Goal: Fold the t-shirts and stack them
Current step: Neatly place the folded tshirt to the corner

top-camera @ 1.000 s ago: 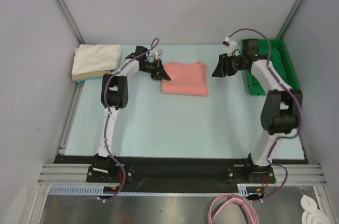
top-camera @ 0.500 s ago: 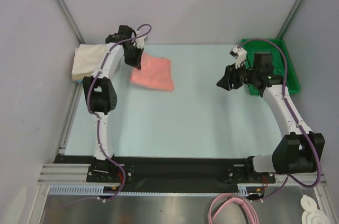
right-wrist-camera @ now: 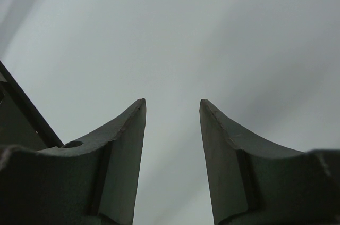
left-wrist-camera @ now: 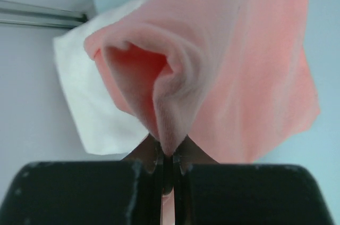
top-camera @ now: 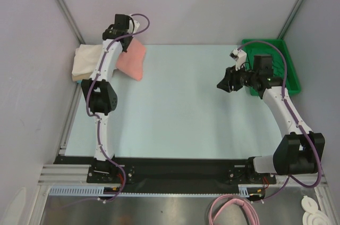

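Observation:
The stack's white t-shirt (top-camera: 87, 58) (left-wrist-camera: 91, 110) lies below and to the left of my left gripper in the top view. My left gripper will move left over it next, then go down and release the pink shirt.
A folded salmon-pink t-shirt (top-camera: 133, 60) hangs at the table's back left, next to a white t-shirt (top-camera: 85, 60) that lies on a tan one (top-camera: 78, 76). My left gripper (top-camera: 126, 41) is shut on the pink shirt's edge. In the left wrist view the pink t-shirt (left-wrist-camera: 239, 65) droops from the pinched jaws of the left gripper (left-wrist-camera: 169, 153), with the white t-shirt (left-wrist-camera: 90, 108) behind it. My right gripper (top-camera: 221, 84) hovers open over the table's right side; the right wrist view shows the right gripper (right-wrist-camera: 172, 109) with nothing between its fingers.
A bright green plastic tray (top-camera: 284, 60) stands at the back right, partly covered by the right arm. Grey walls with metal frame posts (top-camera: 62, 7) close in the back corners. A pink cable coil (top-camera: 234, 211) lies below the table's front edge.
My left gripper has carried the pink t-shirt from the table's back middle leftward and up, to beside the white and tan pile. The right arm drew back to the right, then held still.

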Tool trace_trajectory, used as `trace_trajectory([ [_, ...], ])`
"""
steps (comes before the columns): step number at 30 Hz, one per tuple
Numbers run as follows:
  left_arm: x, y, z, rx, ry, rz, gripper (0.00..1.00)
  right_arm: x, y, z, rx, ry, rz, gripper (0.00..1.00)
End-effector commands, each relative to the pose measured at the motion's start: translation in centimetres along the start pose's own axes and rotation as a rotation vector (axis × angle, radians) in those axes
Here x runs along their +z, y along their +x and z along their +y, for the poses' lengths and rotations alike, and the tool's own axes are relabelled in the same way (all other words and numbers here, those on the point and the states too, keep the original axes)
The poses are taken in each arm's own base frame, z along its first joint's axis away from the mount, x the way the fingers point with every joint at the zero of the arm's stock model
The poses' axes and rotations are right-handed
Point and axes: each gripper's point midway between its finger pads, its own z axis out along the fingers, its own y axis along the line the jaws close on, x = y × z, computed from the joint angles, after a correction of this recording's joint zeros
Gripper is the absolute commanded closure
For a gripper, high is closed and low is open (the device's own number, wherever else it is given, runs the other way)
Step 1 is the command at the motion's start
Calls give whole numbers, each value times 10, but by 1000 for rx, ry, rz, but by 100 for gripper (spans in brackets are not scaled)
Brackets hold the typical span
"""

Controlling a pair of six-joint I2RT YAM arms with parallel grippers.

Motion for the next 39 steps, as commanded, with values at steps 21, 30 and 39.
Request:
trace_trajectory([
  [21,-68,-47,138,71,-629,-106,99,-1,-6,4,-45,-21,-27,50],
  [30,-35,-22,166,133,-704,-18,100,0,-4,3,-46,-22,-19,50],
  [39,16,14,192,171,-744,64,100,3,-2,0,-41,-17,-10,50],
])
